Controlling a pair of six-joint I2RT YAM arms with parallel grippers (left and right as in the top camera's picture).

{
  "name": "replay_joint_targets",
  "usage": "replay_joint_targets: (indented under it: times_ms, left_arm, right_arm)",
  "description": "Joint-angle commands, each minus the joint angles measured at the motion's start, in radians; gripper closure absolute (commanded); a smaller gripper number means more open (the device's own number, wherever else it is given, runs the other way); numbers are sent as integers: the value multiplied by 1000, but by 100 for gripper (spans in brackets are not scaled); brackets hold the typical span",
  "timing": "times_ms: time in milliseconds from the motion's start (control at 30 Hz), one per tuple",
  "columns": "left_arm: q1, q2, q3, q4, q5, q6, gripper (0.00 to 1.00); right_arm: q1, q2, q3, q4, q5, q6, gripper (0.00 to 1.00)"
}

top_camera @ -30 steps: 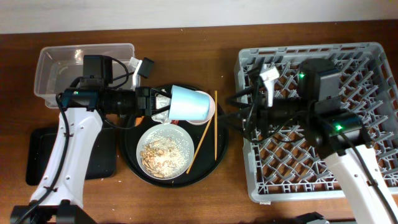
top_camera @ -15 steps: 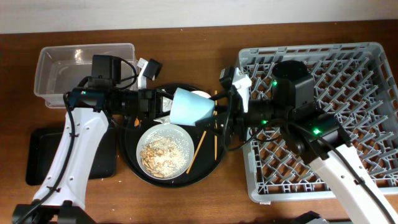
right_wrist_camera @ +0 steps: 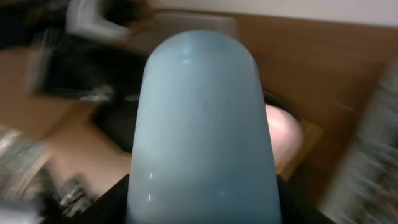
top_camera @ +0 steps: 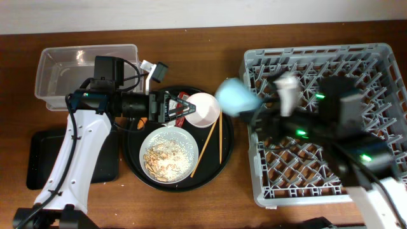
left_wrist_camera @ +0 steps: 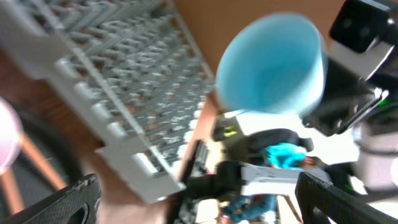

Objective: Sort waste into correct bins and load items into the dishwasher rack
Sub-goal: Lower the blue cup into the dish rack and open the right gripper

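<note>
I will carry the cup (top_camera: 236,98) over to the rack's empty near wires, lower it and release it, because those wires are below my right gripper and to its right in the overhead view.
The light-blue cup (top_camera: 236,98) hangs blurred in the air at the left edge of the grey dishwasher rack (top_camera: 331,159), with my right gripper (top_camera: 255,107) shut on it. In the right wrist view the cup (right_wrist_camera: 202,118) fills the frame between the dark fingers (right_wrist_camera: 112,202). My left gripper (top_camera: 170,107) stands open over the round black tray (top_camera: 135,166), with nothing between its fingers (left_wrist_camera: 68,202). A red wrapper (top_camera: 184,107) lies at its tips. The white bowl (top_camera: 203,109), a shallow dish (top_camera: 166,152) of beige food scraps and the chopsticks (top_camera: 220,137) rest on that tray.
A clear plastic tub (top_camera: 82,69) stands at the back left. In front of it, a shallow black rectangular tray (top_camera: 39,159) lies partly under my left arm. From the left wrist view, the rack (left_wrist_camera: 112,81) and the cup (left_wrist_camera: 273,62) show ahead.
My left gripper has opened and let go of the cup. The right gripper closed on the cup and carried it right, off the round tray to the rack's edge.
</note>
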Motion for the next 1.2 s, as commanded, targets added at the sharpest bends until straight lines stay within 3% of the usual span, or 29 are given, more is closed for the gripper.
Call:
replay_joint_targets:
  times_ms: [0,100,233,467,633,800,933,1000,1167]
  left_arm:
    - [-3,5,9,0,-117,8,1]
    - [-3,5,9,-1,-117,8,1]
    - [-3,5,9,-1,-117,8,1]
    - [-3,5,9,-2,-121,8,1]
    - [-3,5,9,-11,-121,7,1]
    - [-3,5,9,-10,-121,7,1]
    - [-3,4,9,-3,-121,4,1]
    - [-3,-1,13,7,-140,4,1]
    - [-3,-108,77,-48,-596,-99,1]
  right_arm:
    - [-171,-61,15,-164,282,135,52]
    - [-356,-44,14,-368,426,220,53]
    - [-482,36,14,-476,528,219,52]
    - [-497,262,14,-507,413,166,50]
    - [-480,396,14,-510,422,183,28]
    - [-469,387,26,-483,369,164,19]
    - [-360,237,76,-433,245,64,18]
    - [-253,177,76,-367,178,57,23]
    - [77,164,74,-187,246,120,39]
